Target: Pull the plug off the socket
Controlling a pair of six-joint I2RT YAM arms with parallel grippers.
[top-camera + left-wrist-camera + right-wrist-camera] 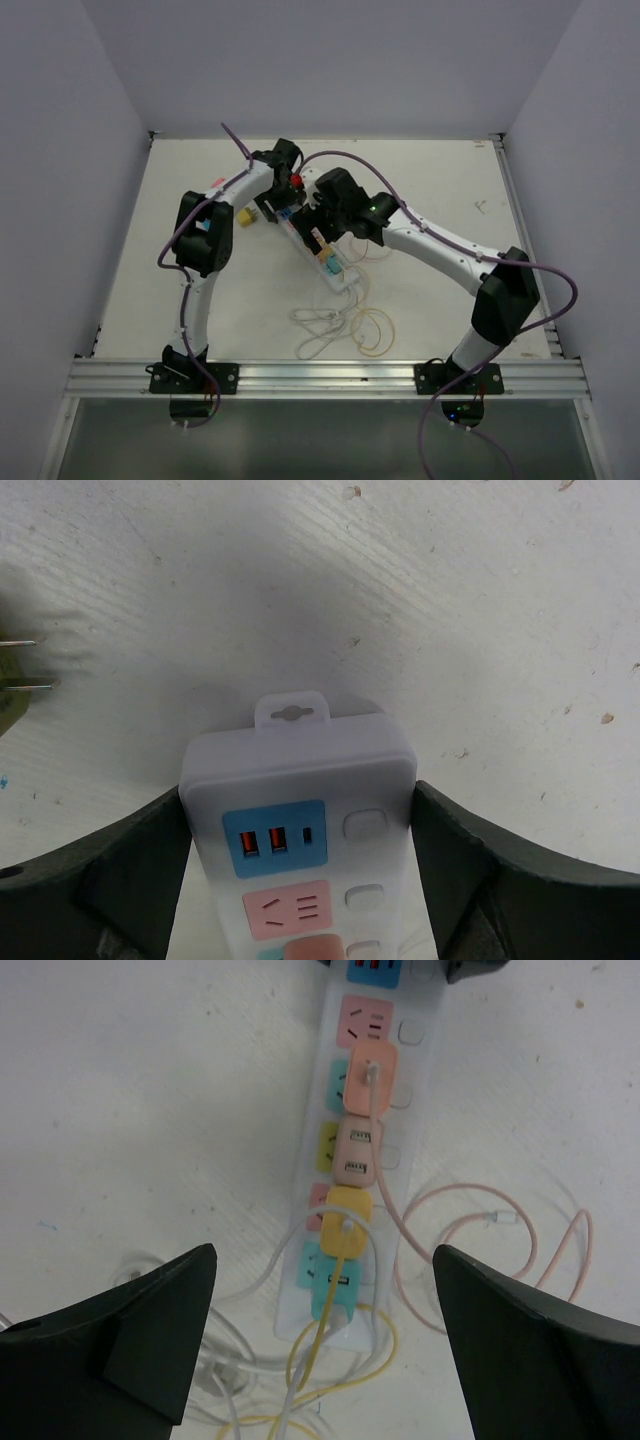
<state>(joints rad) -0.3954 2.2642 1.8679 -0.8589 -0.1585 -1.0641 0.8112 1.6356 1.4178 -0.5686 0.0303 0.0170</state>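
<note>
The robot's right hand will next go down toward the far end of the power strip and around the pink plug (368, 1075) beside the pink front of the outlet, because that plug is below its open fingers.
The white power strip (336, 268) lies diagonally mid-table. In the left wrist view its far end (300, 755), with a blue USB face and a pink outlet face, sits between my left gripper's (300, 810) dark fingers (120, 870), which press on both sides. My right gripper (325, 1260) hangs wide open above the strip (410, 1060), touching nothing. Plugged into the strip in a row are a pink plug (368, 1075), a peach plug (358, 1150), a yellow plug (345, 1222) and a teal plug (335, 1285).
A loose yellow plug (243, 217) with two prongs lies left of the strip's far end; it also shows in the left wrist view (10, 680). Pink (520, 1250), yellow and white cables (330, 325) coil on the table near the strip's near end.
</note>
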